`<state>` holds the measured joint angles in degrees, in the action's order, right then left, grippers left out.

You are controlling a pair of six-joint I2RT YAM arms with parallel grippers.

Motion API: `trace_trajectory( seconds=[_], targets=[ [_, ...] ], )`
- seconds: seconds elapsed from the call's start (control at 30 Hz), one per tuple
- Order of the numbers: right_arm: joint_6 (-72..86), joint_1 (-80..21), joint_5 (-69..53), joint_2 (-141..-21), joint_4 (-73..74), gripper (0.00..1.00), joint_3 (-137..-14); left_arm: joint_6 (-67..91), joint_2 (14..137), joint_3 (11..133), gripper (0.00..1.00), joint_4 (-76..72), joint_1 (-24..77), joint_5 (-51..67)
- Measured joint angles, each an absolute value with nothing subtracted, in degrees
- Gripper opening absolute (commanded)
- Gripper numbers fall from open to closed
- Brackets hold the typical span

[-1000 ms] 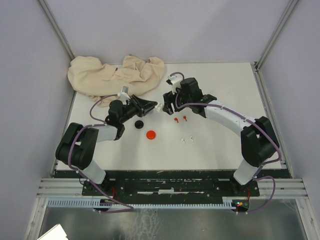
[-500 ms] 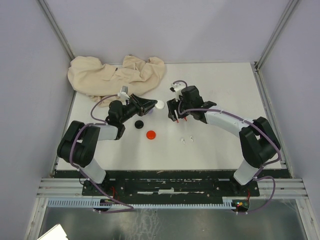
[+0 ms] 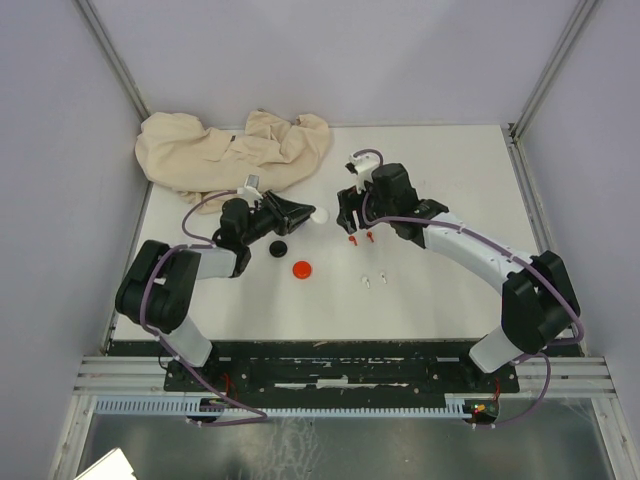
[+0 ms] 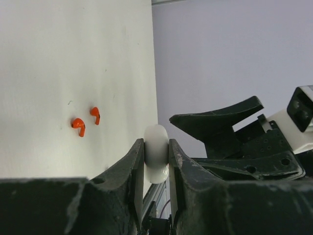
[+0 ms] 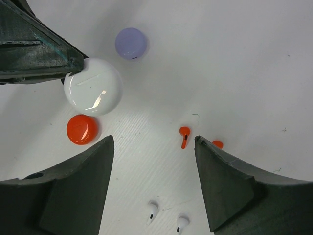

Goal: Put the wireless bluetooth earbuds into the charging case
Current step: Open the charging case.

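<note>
The held case is white, so I need to move my right gripper back past the red earbuds and down over the white earbud nearer the red disc case (image 3: 366, 281) (image 5: 153, 209).
My left gripper (image 4: 156, 145) is shut on a round white charging case (image 4: 156, 152), held on edge above the table; the case (image 3: 319, 214) also shows in the top view and, lid shut, in the right wrist view (image 5: 93, 86). My right gripper (image 5: 154, 142) hangs open just right of it, above two red earbuds (image 5: 184, 136); one of the pair (image 5: 217, 144) is half hidden by the right finger. Both red earbuds (image 3: 352, 240) lie on the table under that gripper (image 3: 350, 216). Two white earbuds (image 5: 152, 212) lie nearer the arms' bases (image 3: 367, 281).
A red disc case (image 3: 301, 268) and a black disc case (image 3: 277, 248) lie below the left gripper. A purple disc case (image 5: 131, 43) shows in the right wrist view. A crumpled beige cloth (image 3: 230, 150) covers the table's far left corner.
My right gripper has drawn away from the white case, moving right to a spot over the red earbuds. The left gripper has kept still with the case.
</note>
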<state>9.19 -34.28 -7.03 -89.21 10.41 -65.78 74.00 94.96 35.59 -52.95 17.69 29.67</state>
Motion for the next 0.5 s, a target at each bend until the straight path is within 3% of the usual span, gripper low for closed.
trace_trajectory(
  seconds=[0.5],
  targets=[
    [9.8,-34.5,-9.0,-90.7,11.0,0.75,-67.7,70.4,94.1,37.9,0.03,-46.3,20.5,30.1]
  ],
)
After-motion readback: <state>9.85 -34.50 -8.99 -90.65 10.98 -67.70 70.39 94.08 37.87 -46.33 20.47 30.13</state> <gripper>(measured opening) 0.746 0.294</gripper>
